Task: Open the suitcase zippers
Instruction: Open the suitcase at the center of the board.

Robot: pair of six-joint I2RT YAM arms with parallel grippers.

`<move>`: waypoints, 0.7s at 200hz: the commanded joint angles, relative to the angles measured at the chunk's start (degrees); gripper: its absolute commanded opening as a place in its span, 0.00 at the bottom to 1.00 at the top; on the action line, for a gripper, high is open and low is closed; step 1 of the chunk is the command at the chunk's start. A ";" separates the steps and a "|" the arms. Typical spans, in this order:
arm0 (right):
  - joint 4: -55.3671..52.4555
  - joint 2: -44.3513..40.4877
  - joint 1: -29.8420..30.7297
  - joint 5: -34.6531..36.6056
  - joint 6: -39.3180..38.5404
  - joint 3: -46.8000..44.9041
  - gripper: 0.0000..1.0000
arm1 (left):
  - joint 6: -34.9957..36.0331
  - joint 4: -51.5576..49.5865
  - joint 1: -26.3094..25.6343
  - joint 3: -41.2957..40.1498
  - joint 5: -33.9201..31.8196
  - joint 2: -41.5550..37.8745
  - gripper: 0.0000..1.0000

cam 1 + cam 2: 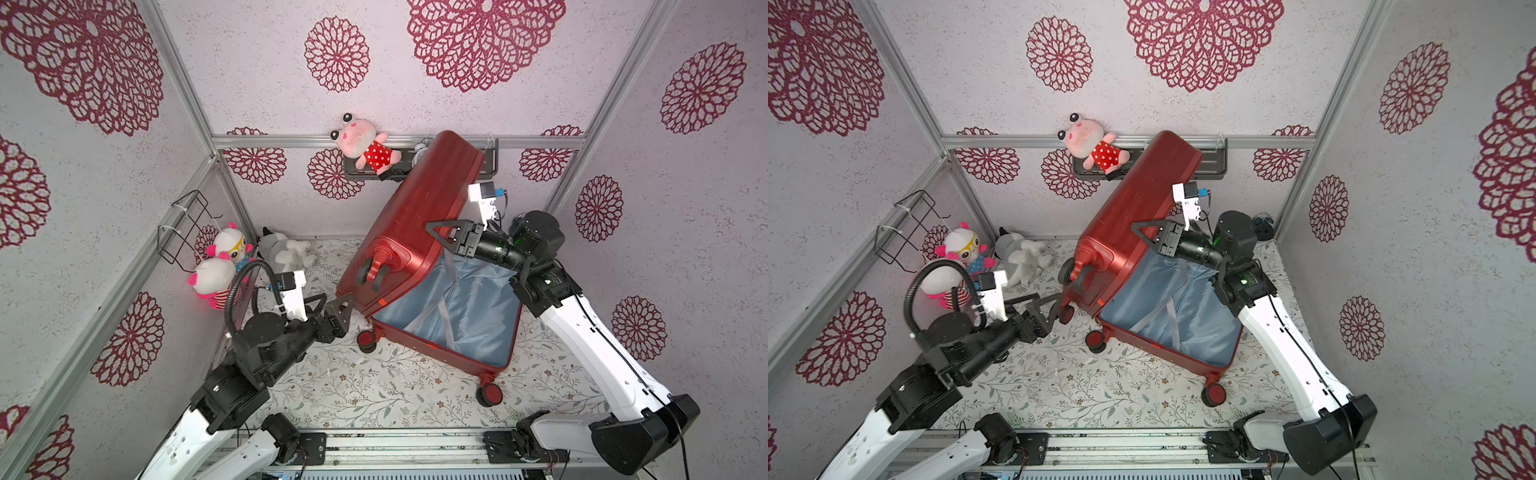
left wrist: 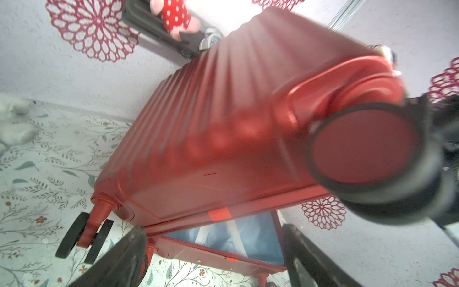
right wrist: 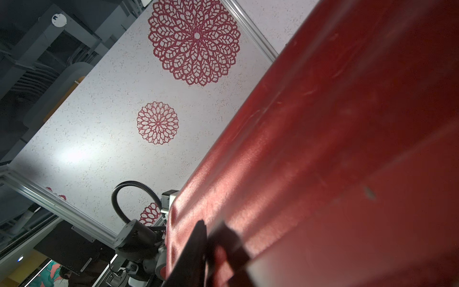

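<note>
The robot's right gripper needs to swing the lid's free edge across toward the grey plush (image 1: 284, 251) next and release it, because the lid still leans over part of the suitcase's lower shell.
The red suitcase (image 1: 419, 208) lies unzipped on the floor in both top views. Its lower shell lies flat and shows blue lining (image 1: 457, 307). The ribbed lid (image 1: 1133, 199) is raised and tilted toward the back wall. My right gripper (image 1: 446, 241) is shut on the lid's free edge, with one finger (image 3: 196, 248) flat on the red outer face (image 3: 347, 149). My left gripper (image 1: 332, 302) stands open by the lid's lower corner, with nothing between its fingers (image 2: 119, 261). A zipper track (image 2: 198, 244) runs along the lower shell's rim. I cannot make out the pulls.
A pink plush (image 1: 365, 145) sits on a dark wall shelf (image 1: 490, 158) just behind the lid. More plush toys (image 1: 226, 257) and a grey one (image 1: 286, 251) fill the back left corner under a wire basket (image 1: 187, 224). One wheel (image 2: 367, 149) hangs close to my left wrist camera.
</note>
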 commanded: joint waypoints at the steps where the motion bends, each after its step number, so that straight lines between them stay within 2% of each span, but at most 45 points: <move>1: -15.54 5.92 4.32 -2.90 -16.00 -0.76 0.00 | 4.38 -6.26 -1.07 5.26 -2.75 -0.84 0.89; 45: -17.47 13.69 10.74 -2.48 -18.60 5.45 0.00 | 8.62 -10.23 -1.06 16.87 -4.59 0.87 0.89; 89: -19.93 21.36 15.96 -3.20 -20.93 11.30 0.00 | 13.75 -12.48 -0.98 25.39 -10.10 9.90 0.93; 121: -19.91 22.23 17.20 -3.49 -21.82 10.65 0.00 | 16.69 -14.25 0.94 30.81 -12.14 17.13 0.99; 140: -21.39 20.46 17.06 -2.09 -23.39 8.79 0.25 | 15.85 -15.35 6.48 33.08 -7.70 21.09 0.98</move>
